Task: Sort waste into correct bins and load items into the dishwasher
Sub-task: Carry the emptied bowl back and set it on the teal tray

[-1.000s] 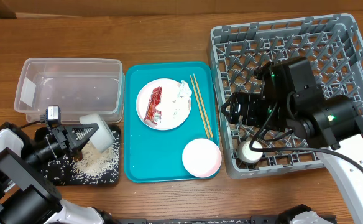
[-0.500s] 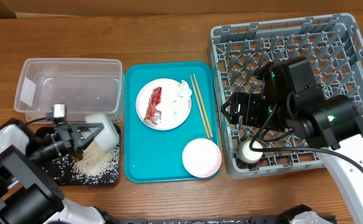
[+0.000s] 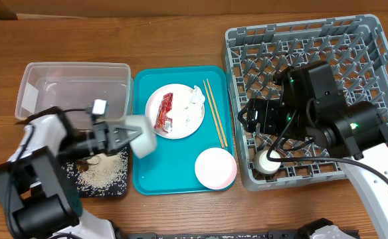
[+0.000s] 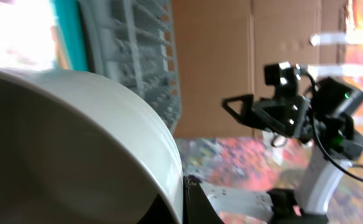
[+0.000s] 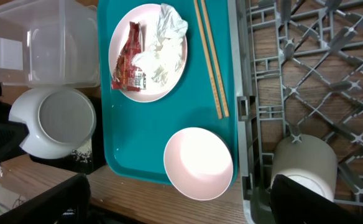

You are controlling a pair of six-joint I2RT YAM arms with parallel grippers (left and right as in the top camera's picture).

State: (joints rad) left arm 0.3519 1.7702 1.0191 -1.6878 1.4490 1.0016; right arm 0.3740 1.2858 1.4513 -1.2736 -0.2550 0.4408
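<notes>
My left gripper should move down next, turn the bowl upright, bring it onto the tray's front patch (image 3: 161, 170) beside the pink bowl and let go there, because that patch is empty.
My left gripper (image 3: 123, 135) is shut on a white bowl (image 3: 141, 135), held on its side above the left edge of the teal tray (image 3: 181, 174). The bowl fills the lower left of the left wrist view (image 4: 76, 143) and shows in the right wrist view (image 5: 54, 121). My right gripper (image 3: 257, 118) is open and empty above the front left of the grey dish rack (image 3: 380, 79); its fingers frame the pink bowl (image 5: 198, 163). A white plate (image 3: 181, 116) on the tray holds a red wrapper (image 3: 164, 111) and a crumpled tissue (image 3: 196, 97). Chopsticks (image 3: 214, 113) lie beside it.
A clear plastic bin (image 3: 74, 89) stands at the far left. In front of it is a black tray (image 3: 107, 187) with spilled rice (image 3: 101, 171). A pale cup (image 3: 268, 161) lies in the rack's front left corner. The pink bowl (image 3: 214, 168) sits at the tray's front right.
My left gripper has lifted the white bowl off the black tray and carried it right, to the teal tray's left edge. The right arm has not moved.
</notes>
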